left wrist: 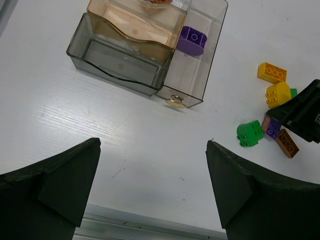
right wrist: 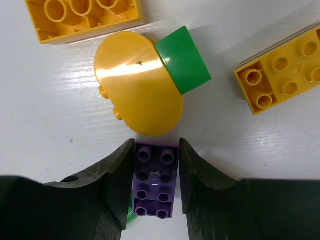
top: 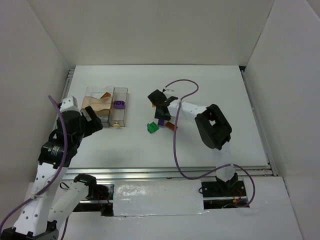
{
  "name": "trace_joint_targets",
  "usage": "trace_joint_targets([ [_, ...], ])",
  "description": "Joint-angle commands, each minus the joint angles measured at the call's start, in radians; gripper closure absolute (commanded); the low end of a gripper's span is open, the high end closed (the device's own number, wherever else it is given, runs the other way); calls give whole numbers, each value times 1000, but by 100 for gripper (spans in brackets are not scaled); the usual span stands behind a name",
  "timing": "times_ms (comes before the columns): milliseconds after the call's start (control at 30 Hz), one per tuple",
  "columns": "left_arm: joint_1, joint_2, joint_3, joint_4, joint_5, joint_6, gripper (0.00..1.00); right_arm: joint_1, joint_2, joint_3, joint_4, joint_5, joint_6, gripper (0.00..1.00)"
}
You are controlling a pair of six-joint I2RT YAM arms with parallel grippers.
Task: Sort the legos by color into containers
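My right gripper rises next, moves to the left in the top view over the bin's near half and releases, since the narrow bin (left wrist: 200, 75) holds a purple brick.
My right gripper (right wrist: 156, 150) is shut on a purple brick (right wrist: 155, 177), its fingers pressed against both long sides, low over the table. Just ahead lie a rounded yellow brick (right wrist: 139, 90), a green brick (right wrist: 182, 60) and two yellow bricks (right wrist: 85, 17) (right wrist: 282, 75). In the top view this gripper (top: 161, 112) sits over the pile, with a green brick (top: 152, 127) beside it. The clear containers (top: 105, 107) stand to the left; the narrow bin (left wrist: 200, 75) holds a purple brick (left wrist: 192, 40). My left gripper (left wrist: 152, 150) is open and empty, near the bins.
A brown brick (left wrist: 287, 143) and another green brick (left wrist: 250, 133) lie near the right arm's fingers. The wider bin (left wrist: 120, 60) has an orange-tinted compartment behind it. A metal rail runs along the table's near edge (top: 175, 172). White walls enclose the table.
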Motion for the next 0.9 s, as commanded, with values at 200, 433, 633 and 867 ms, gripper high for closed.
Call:
trace_joint_targets([
  [200, -5, -10, 17, 26, -30, 10, 0, 80, -176, 78, 18, 94, -40, 100],
  [433, -5, -20, 20, 17, -61, -5, 0, 149, -159, 107, 274, -16, -107, 100],
  [633, -3, -42, 21, 5, -102, -20, 0, 205, -5, 260, 416, -75, -138, 100],
  [867, 1, -53, 24, 3, -122, -28, 1, 209, 194, 509, 359, -128, -106, 98],
])
